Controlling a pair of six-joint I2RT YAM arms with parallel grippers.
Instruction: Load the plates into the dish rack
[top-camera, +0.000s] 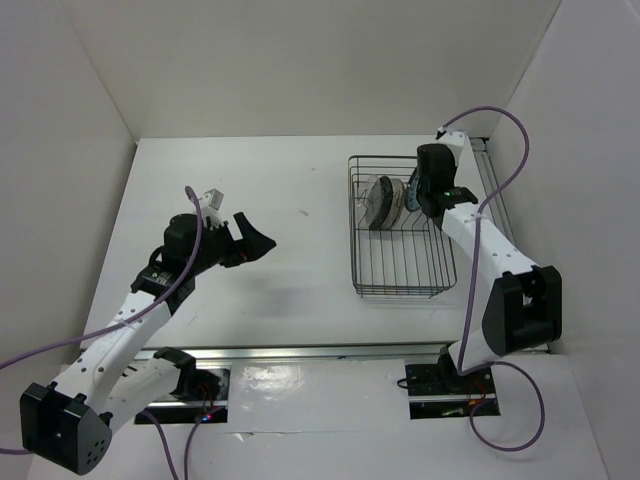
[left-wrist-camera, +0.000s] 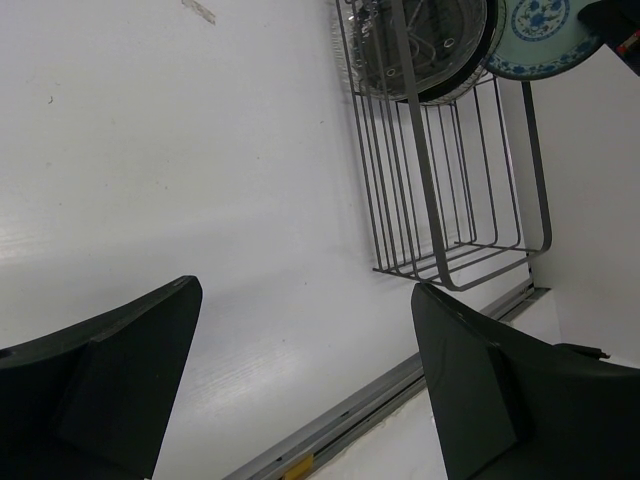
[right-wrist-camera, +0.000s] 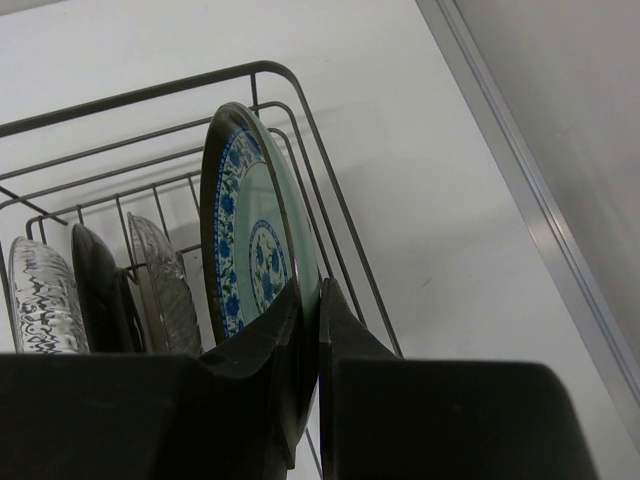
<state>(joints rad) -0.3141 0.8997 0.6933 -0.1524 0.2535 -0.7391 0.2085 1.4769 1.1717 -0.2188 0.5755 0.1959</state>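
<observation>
Next, my right gripper moves down and toward the ribbed plate, then opens. The patterned plate (right-wrist-camera: 250, 235) sits higher than its neighbours and apart from the ribbed plate.
The dark wire dish rack (top-camera: 402, 262) stands right of the table's middle. In the right wrist view, the blue-and-white patterned plate (right-wrist-camera: 250, 235) stands on edge at the rack's (right-wrist-camera: 150, 95) right end. My right gripper (right-wrist-camera: 312, 288) is shut on its rim and shows in the top view (top-camera: 413, 197) above the rack. Left of it stand a ribbed greyish plate (right-wrist-camera: 160, 285), the black plate (right-wrist-camera: 100, 290) and the clear plate (right-wrist-camera: 40, 300), all upright. My left gripper (top-camera: 252, 243) is open and empty, well left of the rack; its wrist view (left-wrist-camera: 305, 380) shows bare table and a metal rail between the fingers, and the rack with its plates at the upper right.
A metal rail (top-camera: 300, 352) runs along the table's near edge, and another (top-camera: 495, 190) runs along the right side, to the right of the rack. White walls enclose the table at the left, back and right.
</observation>
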